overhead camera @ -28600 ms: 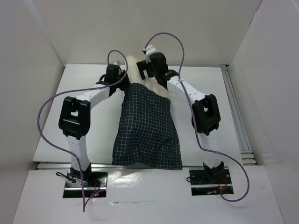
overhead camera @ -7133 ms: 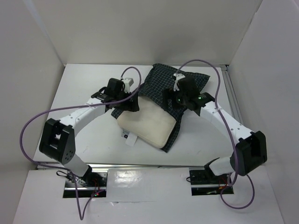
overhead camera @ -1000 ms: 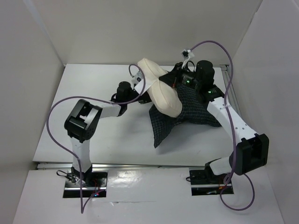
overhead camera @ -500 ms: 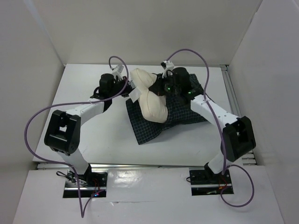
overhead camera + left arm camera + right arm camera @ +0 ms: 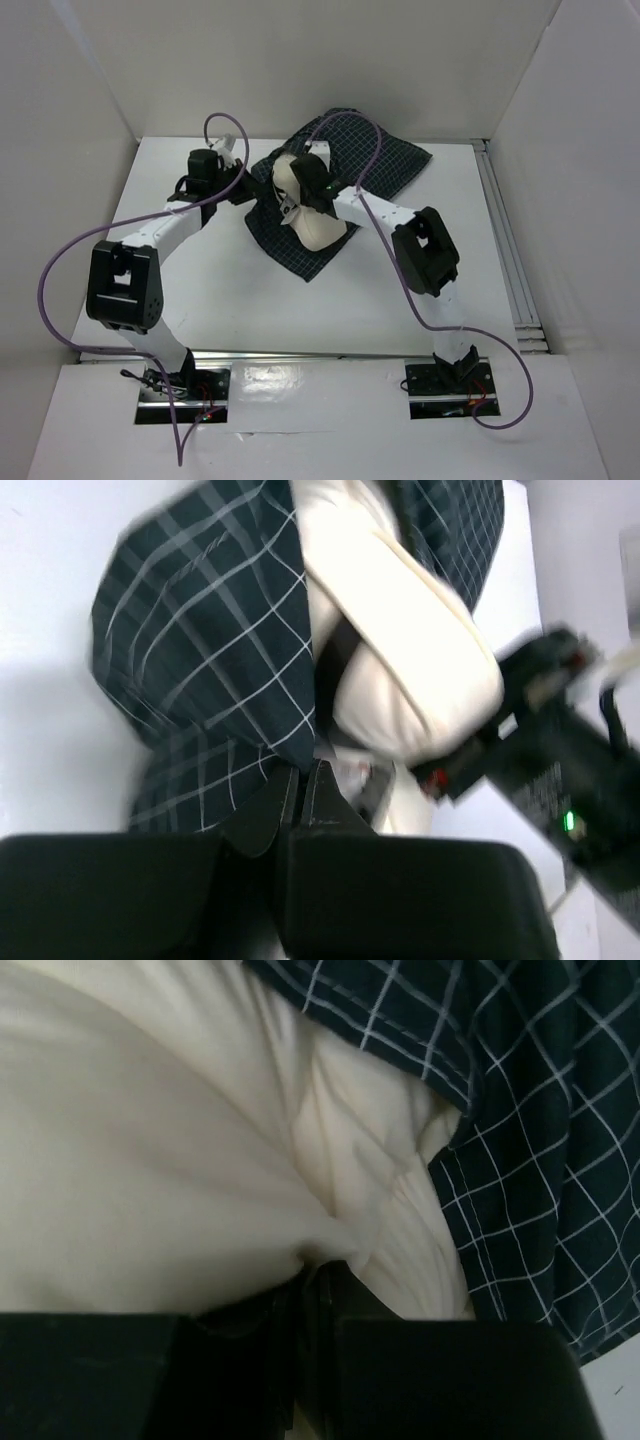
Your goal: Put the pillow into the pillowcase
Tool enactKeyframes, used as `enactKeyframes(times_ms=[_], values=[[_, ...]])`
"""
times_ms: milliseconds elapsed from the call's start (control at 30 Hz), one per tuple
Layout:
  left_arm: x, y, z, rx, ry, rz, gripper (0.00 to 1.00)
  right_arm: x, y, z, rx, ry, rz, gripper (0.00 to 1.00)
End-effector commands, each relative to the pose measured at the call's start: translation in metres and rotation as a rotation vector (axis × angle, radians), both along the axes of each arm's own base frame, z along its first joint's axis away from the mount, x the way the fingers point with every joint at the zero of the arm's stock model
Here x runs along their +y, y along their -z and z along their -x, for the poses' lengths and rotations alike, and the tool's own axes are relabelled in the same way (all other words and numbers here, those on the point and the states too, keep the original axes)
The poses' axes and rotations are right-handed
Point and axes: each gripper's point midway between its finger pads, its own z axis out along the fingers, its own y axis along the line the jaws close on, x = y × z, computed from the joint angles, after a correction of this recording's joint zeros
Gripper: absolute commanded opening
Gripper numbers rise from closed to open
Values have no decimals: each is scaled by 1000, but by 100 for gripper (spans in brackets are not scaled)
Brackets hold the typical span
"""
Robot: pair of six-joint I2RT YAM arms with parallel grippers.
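The bare tabletop lies to the left of my left gripper in the top view, so my gripper will next draw up over it and release the pillowcase's edge clear of the pillow [image 5: 318,230].
The cream pillow [image 5: 318,230] lies bunched at the back middle of the table, half wrapped by the dark checked pillowcase [image 5: 385,165], which spreads behind and under it. My left gripper [image 5: 250,192] is shut on the pillowcase's left edge [image 5: 230,650]; in the left wrist view its jaws [image 5: 300,778] pinch the checked cloth beside the pillow [image 5: 400,660]. My right gripper [image 5: 296,194] is shut on a fold of the pillow [image 5: 180,1160], with the jaws [image 5: 315,1268] pressed into the cream fabric and the pillowcase [image 5: 530,1150] just to the right.
The white table [image 5: 180,290] is boxed in by white walls at the back and both sides. A metal rail [image 5: 505,250] runs along its right edge. Purple cables [image 5: 70,260] loop off both arms above the table.
Both grippers have moved left across the back of the table, dragging pillow and pillowcase with them. The case now lies further over the pillow's far side.
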Motion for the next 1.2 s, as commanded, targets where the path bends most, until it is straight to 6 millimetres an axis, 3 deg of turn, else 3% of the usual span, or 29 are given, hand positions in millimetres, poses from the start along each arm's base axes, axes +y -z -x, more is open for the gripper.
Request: enactKeyframes(times_ms=[0,100,200,233,267,300,400,433,500,600,733,767,800,833,867,933,967,1000,1033,1100,1167], values=[[-8,-141,13,-377,123,66,0,-162,71,21,259,422,472,0],[-17,-121,20,-328,170,77,0,-156,62,5,207,433,457,0],[-31,-112,43,-292,230,123,0,-134,51,-18,138,401,451,0],[-28,-113,46,-296,211,117,0,-131,51,-18,137,402,475,0],[-24,-112,50,-285,186,109,0,-144,63,-10,174,416,570,0],[-19,-125,59,-317,168,89,0,-147,67,-7,183,455,571,0],[-5,-134,71,-329,107,25,0,-155,83,4,232,460,577,0],[0,-149,83,-365,87,22,0,-162,93,9,258,449,582,0],[11,-153,97,-362,48,-4,0,-163,93,3,242,450,556,0],[25,-168,117,-405,-19,-33,0,-162,77,-5,198,500,537,0],[31,-168,130,-382,-42,-44,0,-110,58,-19,138,395,378,2],[29,-165,132,-370,-30,-42,0,-90,64,-8,137,277,430,2],[29,-168,133,-370,-29,-42,0,-63,55,-19,42,222,369,0],[29,-161,128,-350,-29,-45,0,-39,41,-17,0,130,316,0],[30,-155,125,-329,-38,-51,0,-29,58,0,8,-5,386,0],[36,-142,115,-290,-80,-73,0,15,64,20,-10,-154,332,0],[38,-140,108,-269,-92,-82,0,16,81,27,45,-175,331,0],[43,-138,102,-263,-124,-106,0,25,83,26,75,-181,306,0],[48,-137,102,-251,-146,-118,0,23,113,38,160,-217,337,0],[61,-142,95,-258,-204,-158,0,22,121,32,172,-177,357,0],[69,-149,96,-255,-234,-178,0,10,142,35,216,-144,428,0]])
